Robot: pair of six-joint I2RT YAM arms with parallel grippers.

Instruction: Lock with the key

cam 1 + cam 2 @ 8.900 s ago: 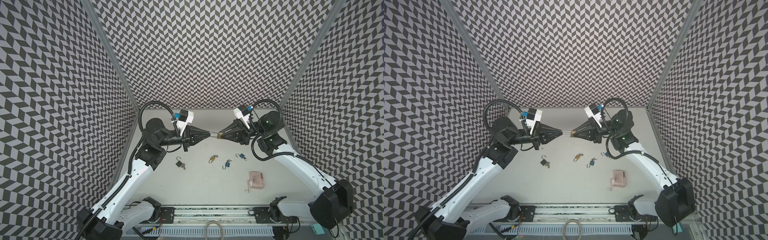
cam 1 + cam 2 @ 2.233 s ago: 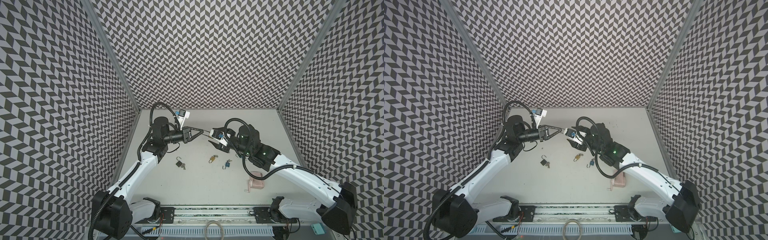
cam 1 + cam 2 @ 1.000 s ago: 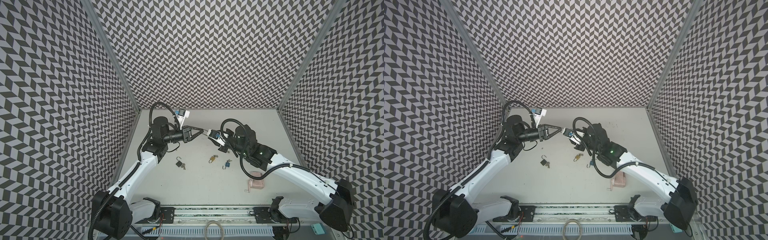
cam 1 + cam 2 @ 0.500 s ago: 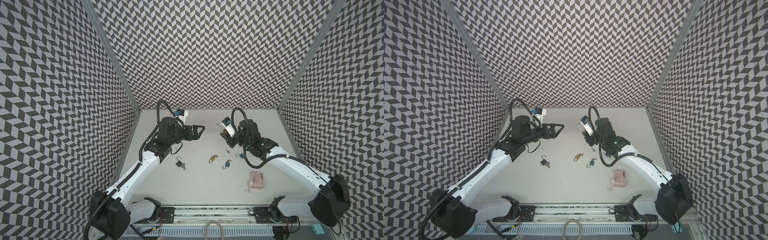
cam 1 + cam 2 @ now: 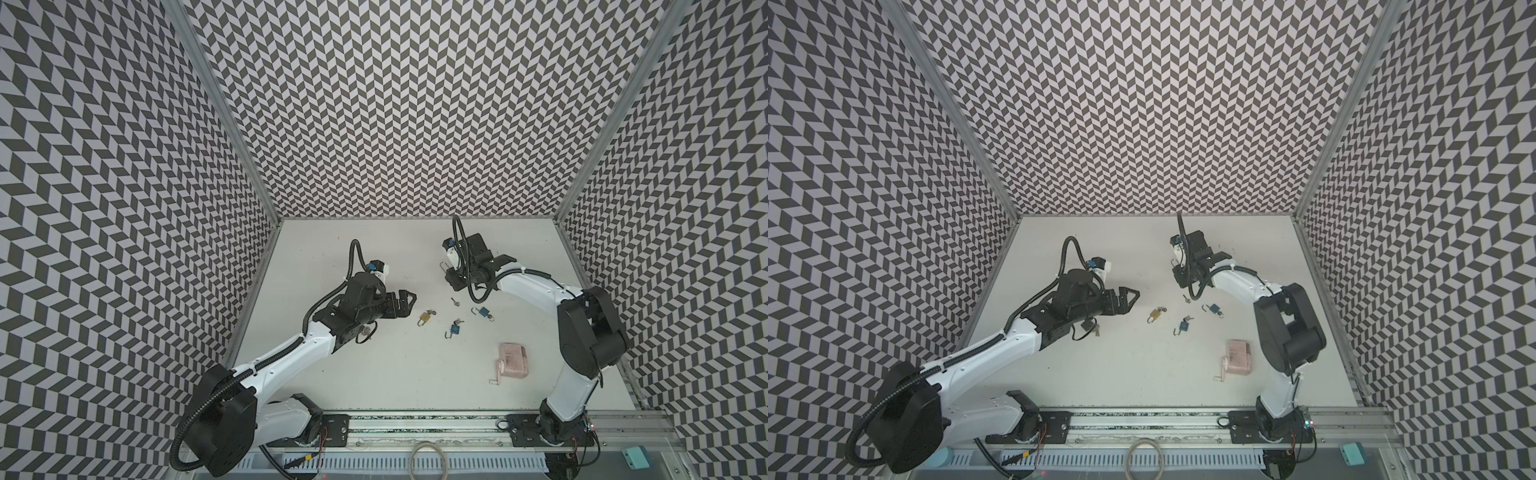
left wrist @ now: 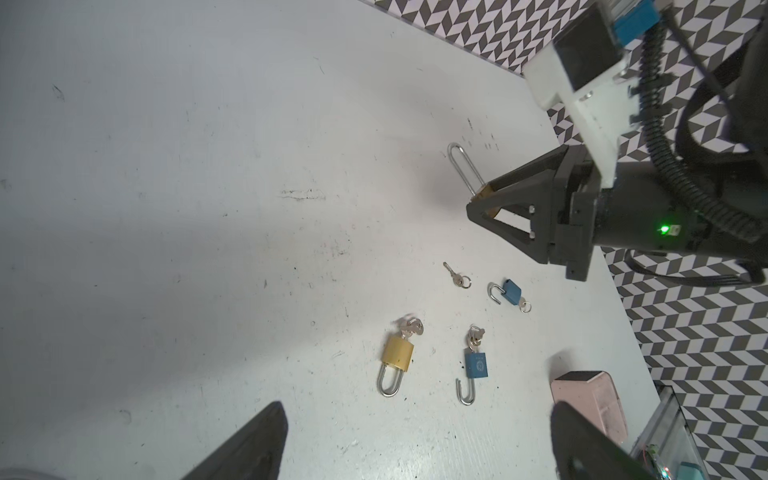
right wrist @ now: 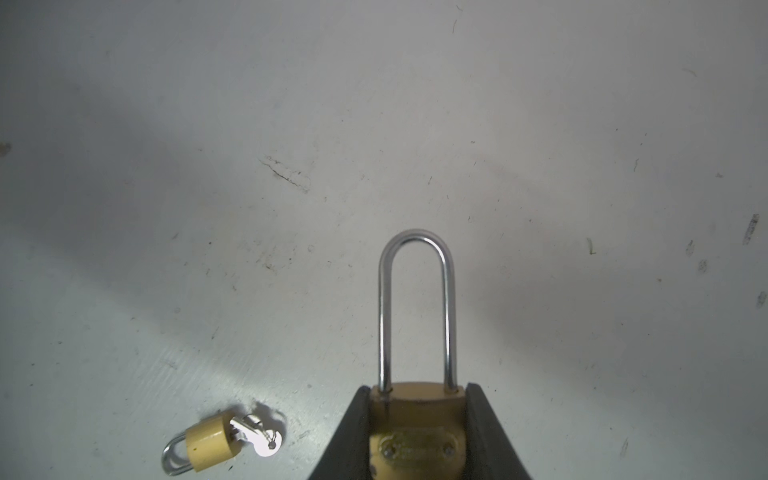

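The right gripper goes down onto the tabletop beyond the silver key next and releases the padlock with the long steel shackle (image 7: 415,291), as that spot is bare.
A brass padlock with a long steel shackle (image 7: 415,291) is held by its body in my right gripper (image 7: 417,390), which is shut on it. Both shackle legs meet the body. In both top views that gripper (image 5: 451,272) (image 5: 1177,270) hangs low over the back of the table, right of centre, and the left wrist view shows it (image 6: 484,203) too. A small silver key (image 5: 456,300) (image 5: 1186,297) (image 6: 455,277) lies loose on the table just in front of it. My left gripper (image 5: 405,301) (image 5: 1129,299) (image 6: 415,440) stands wide open and empty, left of the key.
A small brass padlock (image 5: 424,317) (image 7: 205,446) with a key in it lies mid-table. Two blue padlocks (image 5: 454,329) (image 5: 483,311) with open shackles lie to its right. A pink box (image 5: 513,360) sits front right. Patterned walls enclose three sides.
My left gripper has opened and moved down and toward the front. The key now lies on the table. My right gripper has carried the padlock toward the back right.
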